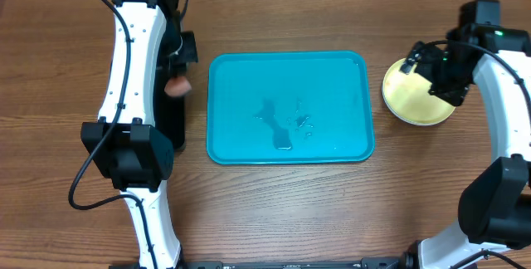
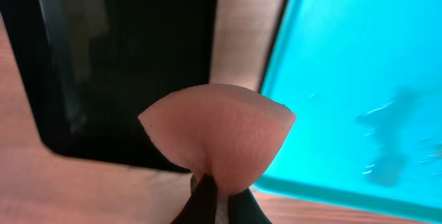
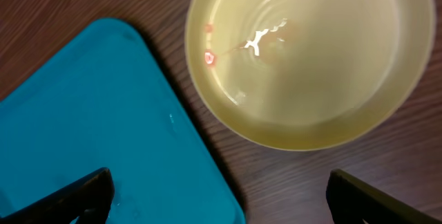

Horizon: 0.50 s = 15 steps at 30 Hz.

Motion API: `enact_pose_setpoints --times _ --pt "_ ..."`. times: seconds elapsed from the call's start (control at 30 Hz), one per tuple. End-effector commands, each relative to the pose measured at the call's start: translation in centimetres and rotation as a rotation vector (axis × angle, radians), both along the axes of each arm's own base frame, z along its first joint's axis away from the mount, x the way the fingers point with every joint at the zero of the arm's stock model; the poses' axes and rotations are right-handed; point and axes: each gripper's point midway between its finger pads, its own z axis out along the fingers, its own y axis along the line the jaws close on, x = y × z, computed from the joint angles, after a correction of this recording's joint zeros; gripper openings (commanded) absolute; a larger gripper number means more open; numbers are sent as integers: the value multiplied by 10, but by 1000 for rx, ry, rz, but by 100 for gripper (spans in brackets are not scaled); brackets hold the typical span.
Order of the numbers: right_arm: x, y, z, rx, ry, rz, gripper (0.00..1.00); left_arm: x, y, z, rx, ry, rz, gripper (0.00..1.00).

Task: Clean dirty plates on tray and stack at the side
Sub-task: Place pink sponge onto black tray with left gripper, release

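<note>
I need to move my left gripper to the left in the overhead view and down next, and release the sponge [image 2: 217,131] inside the black tray [image 2: 138,72], which lies below my gripper and on that side.
The turquoise tray [image 1: 236,149] lies mid-table with no plates on it, only wet streaks. It also shows in the left wrist view [image 2: 359,58] and the right wrist view [image 3: 90,127]. The yellow-green plate [image 1: 411,107] sits on the table right of the tray, with faint pink traces inside [image 3: 304,65]. The white and light blue plates do not show separately. My right gripper [image 1: 440,74] hovers over the plate's near-tray side, open and empty [image 3: 221,200]. My left gripper [image 2: 217,207] is shut on a pink sponge [image 2: 217,131], held left of the tray [image 1: 177,85].
A black rectangular tray [image 2: 124,65] lies under the left arm, left of the turquoise tray [image 1: 172,128]. Bare wooden table shows around both trays.
</note>
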Motion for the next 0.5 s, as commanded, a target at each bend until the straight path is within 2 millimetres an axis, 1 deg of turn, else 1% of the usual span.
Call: enact_pose_setpoints --times 0.0,0.07,0.23,0.37,0.47 --pt "8 18 9 -19 -49 111 100 -20 26 0 112 42 14 5" --pt "9 25 10 -26 -55 138 100 -23 40 -7 153 61 28 4" --pt "8 32 10 -25 -54 157 100 -9 68 -36 129 20 102 4" --pt "8 32 9 -26 -52 157 100 -1 86 -66 95 -6 88 4" --pt "8 31 9 -30 -51 156 100 -1 96 -91 96 -16 101 4"
